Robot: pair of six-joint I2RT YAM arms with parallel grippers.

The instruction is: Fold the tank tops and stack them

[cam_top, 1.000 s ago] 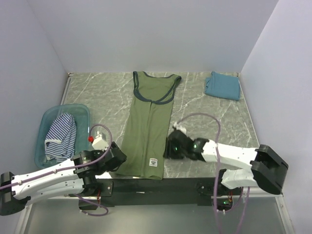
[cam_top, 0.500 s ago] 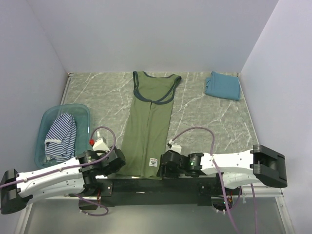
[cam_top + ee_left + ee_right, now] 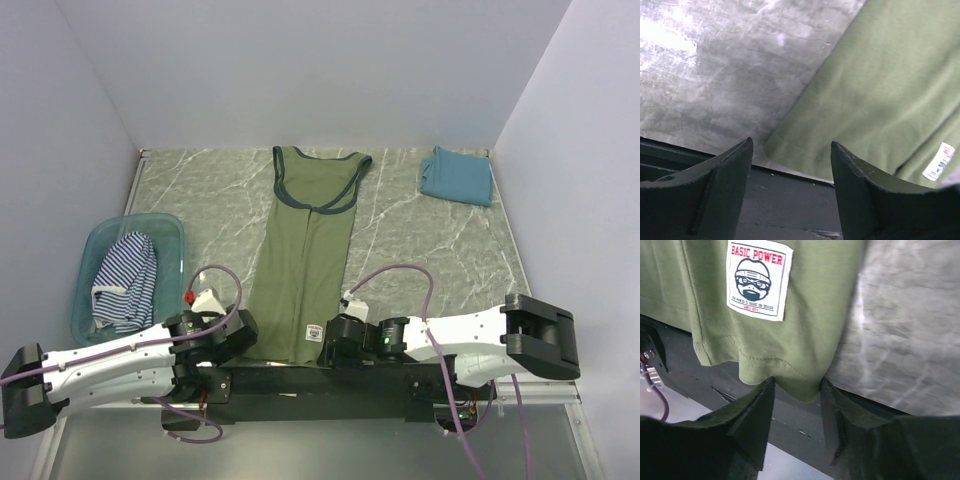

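The tank top's hem corner nearest the tub [image 3: 775, 149] lies below and between my left gripper's open fingers, so next I will lower them onto the tank top and close.
The olive-green tank top [image 3: 305, 250] lies flat and long down the middle of the table, its hem at the near edge. My left gripper [image 3: 243, 330] is open at the hem's left corner, which shows just ahead of the fingertips in the left wrist view [image 3: 791, 145]. My right gripper [image 3: 328, 343] is closing at the hem's right corner, and the cloth's corner [image 3: 800, 375] lies between its tips [image 3: 797, 385]. The teal-blue top [image 3: 456, 176] lies folded at the back right. The striped top [image 3: 125, 275] lies bunched in the tub.
The translucent teal tub [image 3: 170, 228] stands at the left. A white printed label [image 3: 758, 279] is sewn near the green top's hem. The black rail [image 3: 300, 378] runs along the table's near edge, under both grippers. Grey walls close the back and sides.
My right gripper has swung left and nearer, from beside the green top to its hem's right corner. My left gripper has slid slightly nearer along the hem's left corner.
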